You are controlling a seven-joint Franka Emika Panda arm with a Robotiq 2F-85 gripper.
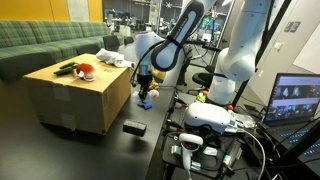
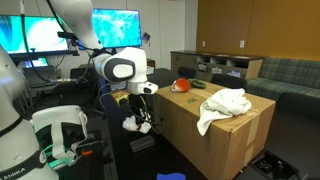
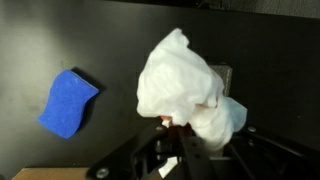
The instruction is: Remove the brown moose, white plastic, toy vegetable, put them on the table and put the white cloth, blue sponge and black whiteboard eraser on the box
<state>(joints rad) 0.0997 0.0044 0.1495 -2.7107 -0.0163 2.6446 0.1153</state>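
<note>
My gripper holds the white plastic. I should lower it next onto the open black table (image 1: 140, 112) beside the cardboard box, near the blue sponge.
My gripper (image 3: 175, 125) is shut on the white plastic (image 3: 180, 75), a crumpled white wad that hangs just above the black table (image 3: 280, 60). The blue sponge (image 3: 68, 102) lies flat on the table beside it. In both exterior views the gripper (image 1: 145, 82) (image 2: 140, 112) hangs low beside the cardboard box (image 1: 75, 100) (image 2: 205, 135). On the box top are the toy vegetable (image 1: 86, 70) (image 2: 182, 85) and the white cloth (image 1: 110, 58) (image 2: 225, 105), which drapes over an edge. The black whiteboard eraser (image 1: 133, 127) lies on the table. I cannot make out the brown moose.
A green sofa (image 1: 40, 40) stands behind the box. The robot's white base (image 1: 235, 70), cables and a laptop (image 1: 295, 100) crowd one side of the table. Monitors (image 2: 115, 25) glow behind the arm.
</note>
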